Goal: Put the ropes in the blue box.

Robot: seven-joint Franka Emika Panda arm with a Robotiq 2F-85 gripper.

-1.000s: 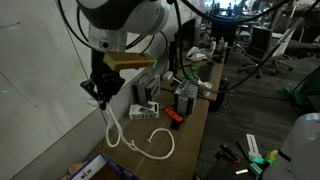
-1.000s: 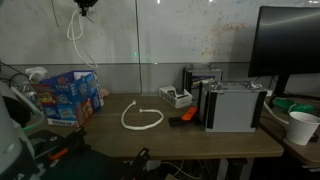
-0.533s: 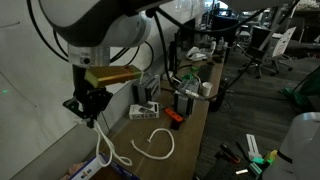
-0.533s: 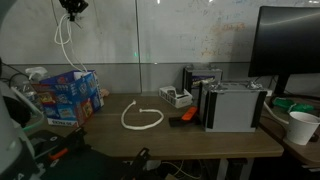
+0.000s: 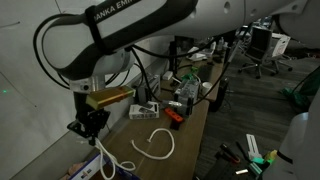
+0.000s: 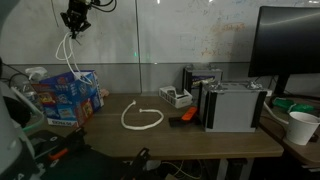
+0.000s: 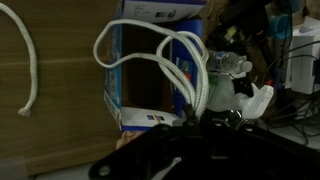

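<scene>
My gripper moves away from the loose rope next. It then lowers over the blue box's opening (image 5: 96, 170) (image 7: 147, 84) and releases, because the held loop reaches across the box's table side.
My gripper (image 6: 75, 21) is shut on a white rope (image 6: 67, 55) and holds it above the open blue box (image 6: 68, 97), which stands at the table's end. The rope's loops hang down to the box's top. In an exterior view the gripper (image 5: 88, 126) holds the same rope (image 5: 104, 150) over the box (image 5: 92, 170). In the wrist view the held rope (image 7: 172, 58) loops out from the gripper (image 7: 190, 122) over the box (image 7: 148, 118). A second white rope (image 6: 141, 117) lies in a loop on the table, and shows too in an exterior view (image 5: 155, 146) and the wrist view (image 7: 31, 72).
A small orange-red object (image 6: 186, 115) lies beside a grey metal case (image 6: 232, 105). A small white device (image 6: 175, 97) sits behind the loose rope. A monitor (image 6: 290, 45) and a white cup (image 6: 302, 127) stand at the far side. A wall (image 6: 170, 30) runs behind the table.
My gripper has moved with the rope from over the table toward the blue box and has come lower. The rope's end now hangs at the box's top. The second rope has not moved.
</scene>
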